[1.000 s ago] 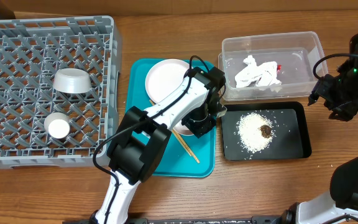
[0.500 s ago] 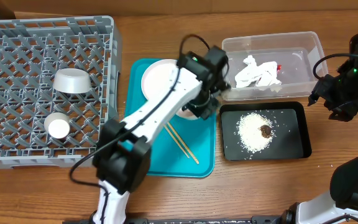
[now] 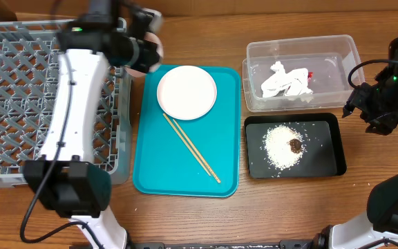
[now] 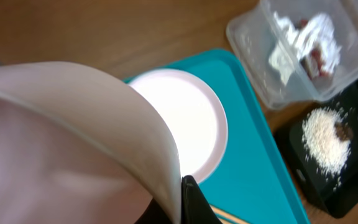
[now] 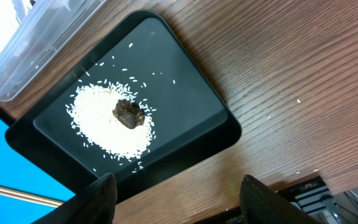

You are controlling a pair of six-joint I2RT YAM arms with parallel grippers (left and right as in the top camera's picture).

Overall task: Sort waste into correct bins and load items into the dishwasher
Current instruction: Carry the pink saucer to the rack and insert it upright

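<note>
The pink bowl is hanging mostly past the rack's edge. My left gripper should next move over the rack's far corner by the tray, lower and let go.
My left gripper (image 3: 144,52) is shut on the rim of the pink bowl (image 3: 150,47), which it holds in the air over the far right edge of the grey dishwasher rack (image 3: 19,76). In the left wrist view the bowl (image 4: 73,143) fills the left side, with one dark finger (image 4: 191,202) pressed against its wall. The white plate (image 3: 186,92) and the chopsticks (image 3: 191,147) lie on the teal tray (image 3: 223,173). A napkin (image 3: 285,81) and a red wrapper (image 3: 309,75) sit in the clear tub (image 3: 337,48). Rice (image 3: 280,144) with a brown bit (image 3: 295,146) lies in the black tray (image 3: 327,162). My right gripper (image 3: 361,107) hangs open and holds nothing, right of both bins.
The left arm's white links stretch over the rack and hide part of its grid. In the right wrist view the open right gripper (image 5: 182,199) is over bare wood beside the black tray's (image 5: 185,93) corner. The table's front edge runs close below.
The left gripper closed on the pink bowl, lifted it off the teal tray and swung it left to the rack's edge. The right arm has not moved.
</note>
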